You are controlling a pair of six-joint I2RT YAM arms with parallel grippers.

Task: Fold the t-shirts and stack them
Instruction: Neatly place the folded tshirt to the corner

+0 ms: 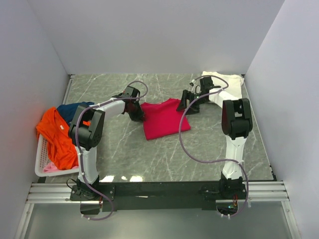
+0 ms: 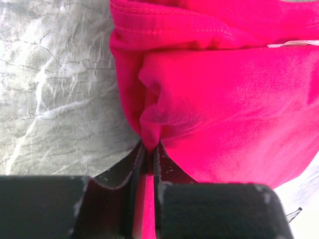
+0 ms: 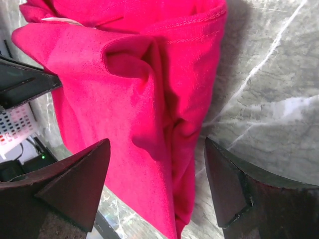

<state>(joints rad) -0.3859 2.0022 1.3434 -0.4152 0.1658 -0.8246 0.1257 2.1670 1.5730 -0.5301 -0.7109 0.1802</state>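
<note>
The folded side edge of the crimson-pink t-shirt is to the left of my right gripper in the top view. I should slide that way next, with my fingers on both sides of the edge, and close.
A crimson-pink t-shirt lies folded in the middle of the table. My left gripper is at its left edge, shut on a pinch of the fabric. My right gripper hangs over its right edge, open, with the shirt between its spread fingers. A cream-white t-shirt lies folded at the back right. Orange, navy and pale pink shirts fill the basket at the left.
The white slatted basket stands at the table's left edge. Grey walls close in the left, back and right sides. A metal rail runs along the near edge by the arm bases.
</note>
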